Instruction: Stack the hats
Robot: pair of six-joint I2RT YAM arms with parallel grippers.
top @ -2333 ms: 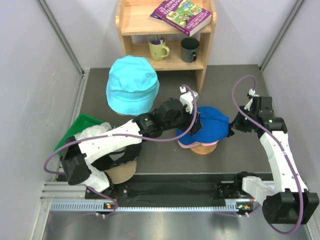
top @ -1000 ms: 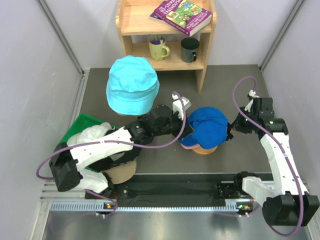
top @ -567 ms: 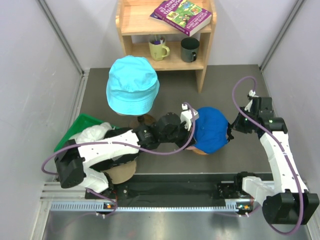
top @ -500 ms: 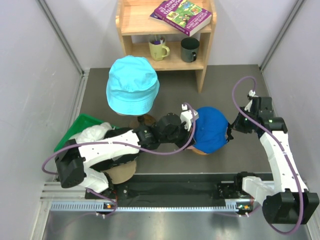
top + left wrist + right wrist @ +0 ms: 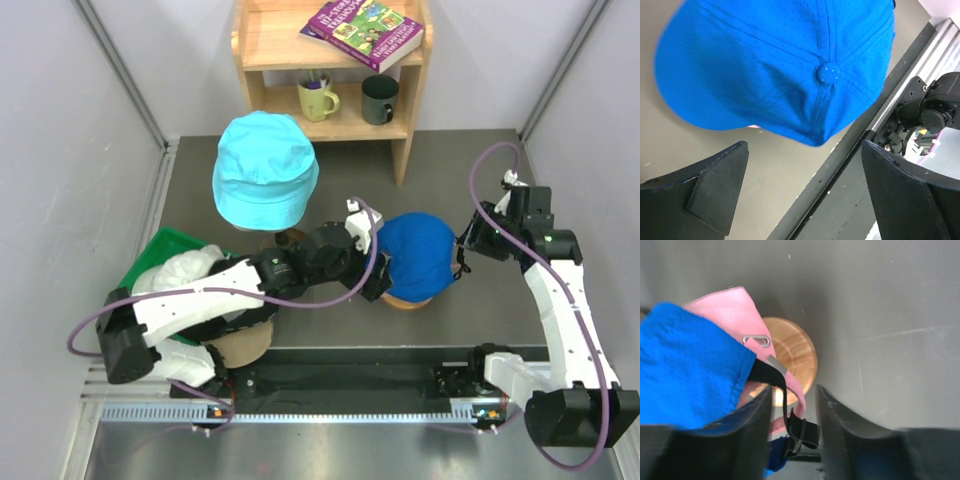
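Note:
My open left gripper goes left in the top view and down onto the black cap's edge [image 5: 267, 312] next, since the blue cap [image 5: 418, 257] is already over the pink cap.
A royal blue cap [image 5: 418, 257] sits on top of a pink cap [image 5: 740, 315] over a round wooden stand [image 5: 405, 299]. My left gripper [image 5: 378, 272] is just left of it. In the left wrist view the blue cap [image 5: 780, 65] lies beyond the left gripper [image 5: 805, 200], which is wide open and empty. My right gripper [image 5: 463, 247] is at the cap's right edge. In the right wrist view the right gripper [image 5: 794, 389] is open, and the black back strap [image 5: 797, 425] hangs loose between its jaws. A cyan bucket hat [image 5: 265, 170] stands further back to the left.
A wooden shelf [image 5: 330, 60] at the back holds a book [image 5: 365, 30] and two mugs [image 5: 318, 98]. A green tray [image 5: 150, 262] with a white hat [image 5: 185, 268] is at the left. A tan hat [image 5: 245, 345] sits by the left arm's base. Grey walls close both sides.
Both grippers were shut on the blue cap and have opened. The left one drew back to the left and the right one drew back slightly. The cap now rests on the pink one.

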